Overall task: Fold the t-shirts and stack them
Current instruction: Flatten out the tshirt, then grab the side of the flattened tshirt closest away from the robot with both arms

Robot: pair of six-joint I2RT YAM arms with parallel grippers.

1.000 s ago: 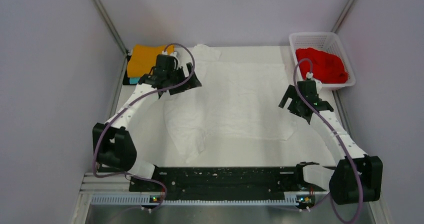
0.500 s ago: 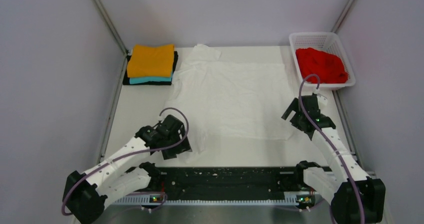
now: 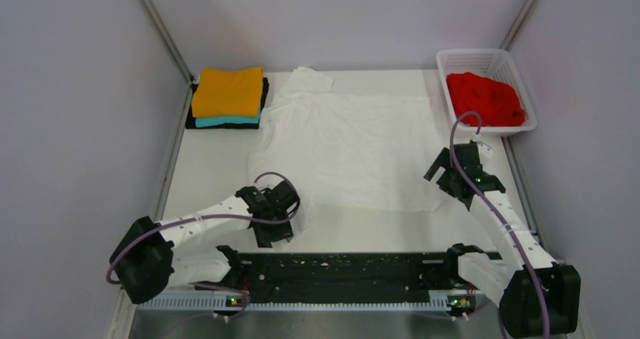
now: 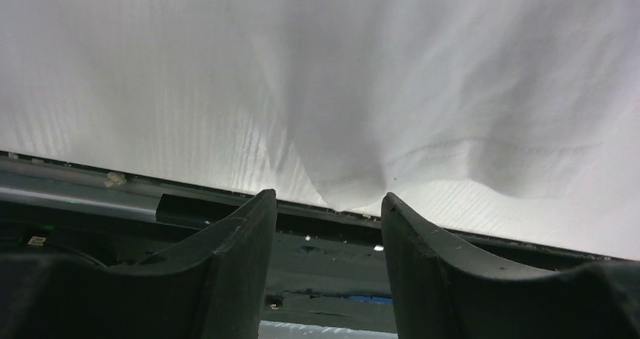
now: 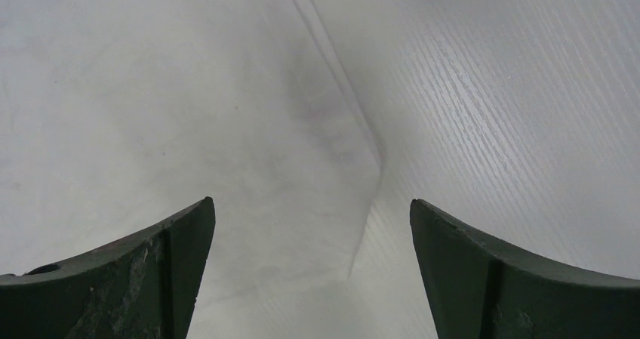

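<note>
The white shirt's basket-side edge by its near corner is below and back from my right gripper, so my right gripper needs to lower its open fingers back to both sides of that edge next.
A large white t-shirt lies spread flat across the middle of the table. An orange t-shirt sits folded on a teal t-shirt at the back left. The red t-shirt is bunched in the basket. My left gripper hangs low at the white shirt's near left corner, open. In the left wrist view a cloth tip ends just beyond the left gripper, with nothing between the fingers. My right gripper stands wide open over the shirt's near right corner.
A white mesh basket stands at the back right. Something dark and folded lies under the stack. A black rail runs along the near edge, right beyond the left fingertips. Grey walls close in both sides.
My left arm has swung from the back left near the stack down to the shirt's near left corner, and its jaws have narrowed. The right arm has pulled back slightly.
</note>
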